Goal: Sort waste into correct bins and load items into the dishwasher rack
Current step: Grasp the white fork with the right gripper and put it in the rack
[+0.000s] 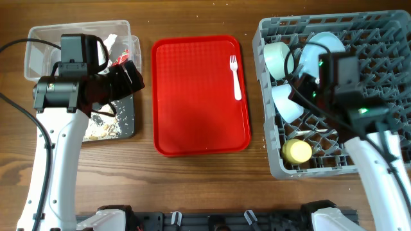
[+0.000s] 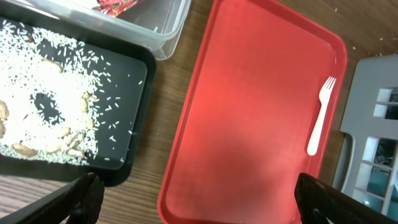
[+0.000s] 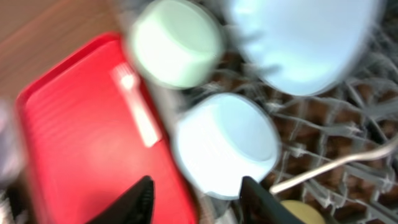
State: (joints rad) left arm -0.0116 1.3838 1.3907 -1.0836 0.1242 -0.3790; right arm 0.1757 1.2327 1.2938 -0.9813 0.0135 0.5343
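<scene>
I should next move my right gripper to the left in the overhead view and down onto the white fork's handle (image 1: pixel 236 85), because only the fork is in the red tray (image 1: pixel 192 115).
The white fork (image 1: pixel 236 77) lies alone at the right of the flat red serving tray (image 1: pixel 192 115). The grey dishwasher rack (image 1: pixel 276 163) holds two pale bowls (image 1: pixel 280 59) (image 1: pixel 286 102), the pale blue plate (image 1: pixel 321 48), the yellow cup (image 1: pixel 297 151) and a white utensil handle (image 3: pixel 329 165). My left gripper (image 2: pixel 199 199) is open and empty, above the red tray's left edge (image 2: pixel 186 124) beside the black tray (image 2: pixel 140 74) of crumbly scraps (image 2: pixel 50 106). The red-and-white wrapper (image 2: pixel 115 5) lies in the clear tub (image 1: pixel 38 45). My right gripper (image 3: pixel 198 196) is open and empty over the lower bowl (image 3: pixel 227 143).
The clear tub and black tray sit at the far left under my left arm. The red tray lies between them and the rack. The right wrist view is blurred. A black metal rail runs along the front edge.
</scene>
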